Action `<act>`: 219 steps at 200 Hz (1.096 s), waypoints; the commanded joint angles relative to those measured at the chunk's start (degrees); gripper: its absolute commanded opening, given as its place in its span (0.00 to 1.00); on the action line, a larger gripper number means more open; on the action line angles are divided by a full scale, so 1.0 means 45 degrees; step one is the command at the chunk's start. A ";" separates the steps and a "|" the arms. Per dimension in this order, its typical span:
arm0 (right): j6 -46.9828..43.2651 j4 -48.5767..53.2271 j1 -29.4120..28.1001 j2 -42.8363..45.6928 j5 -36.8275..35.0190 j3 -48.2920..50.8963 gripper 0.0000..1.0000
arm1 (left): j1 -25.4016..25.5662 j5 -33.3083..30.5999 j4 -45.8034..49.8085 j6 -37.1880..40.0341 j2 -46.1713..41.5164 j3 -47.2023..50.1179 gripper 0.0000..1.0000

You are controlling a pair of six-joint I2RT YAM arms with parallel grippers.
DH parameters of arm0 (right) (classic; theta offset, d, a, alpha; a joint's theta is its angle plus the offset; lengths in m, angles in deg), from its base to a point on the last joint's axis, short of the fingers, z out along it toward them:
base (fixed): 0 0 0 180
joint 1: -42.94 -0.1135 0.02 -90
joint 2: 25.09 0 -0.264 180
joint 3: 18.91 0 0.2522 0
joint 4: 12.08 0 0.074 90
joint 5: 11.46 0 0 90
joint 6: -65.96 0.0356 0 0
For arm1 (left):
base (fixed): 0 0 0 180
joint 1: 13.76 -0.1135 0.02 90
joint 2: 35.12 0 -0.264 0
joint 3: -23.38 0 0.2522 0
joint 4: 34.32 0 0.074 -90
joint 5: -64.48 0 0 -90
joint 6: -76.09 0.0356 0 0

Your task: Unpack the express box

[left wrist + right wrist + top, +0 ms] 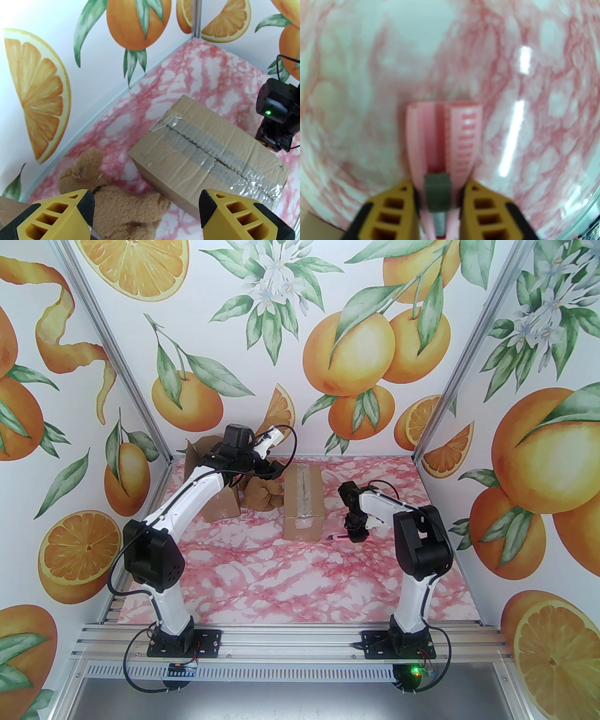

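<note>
Next, the right gripper lifts, carries the utility knife (445, 131) outward and up, and the knife will drop from the air onto the bare far tabletop. That place lies outward of the gripper.
The express box (303, 500), brown cardboard sealed with clear tape along its top seam, lies in the middle of the table; in the left wrist view the box (211, 150) shows a dark scored line along the tape. My right gripper (352, 535) points down at the table just right of the box's near end. In the right wrist view this gripper (439, 187) is shut on a pink utility knife (445, 131), which lies flat on the marbled surface. My left gripper (146, 204) hangs open over a tan plush toy (117, 204), left of the box.
An opened cardboard box (220, 505) stands at the back left under the left arm, with the plush toy (262, 495) between it and the sealed box. Walls close in the left, back and right sides. The pink marbled table (290, 577) spreads toward the arm bases.
</note>
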 commanded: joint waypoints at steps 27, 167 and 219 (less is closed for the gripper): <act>-0.1835 0.0080 0.0092 0.1306 -0.2001 0.0572 0.18 | 0.0426 0.1260 0.0150 -0.1165 0.0401 -0.1323 0.76; -0.8009 -0.7231 0.0292 0.7831 -0.2933 0.3762 0.19 | 0.2543 0.3467 -0.0077 -0.4890 0.1867 -0.2148 0.72; -0.9564 -0.8438 0.0278 0.8458 -0.2103 0.3708 0.22 | 0.3210 0.3745 0.1726 -0.4447 0.3203 -0.4325 0.71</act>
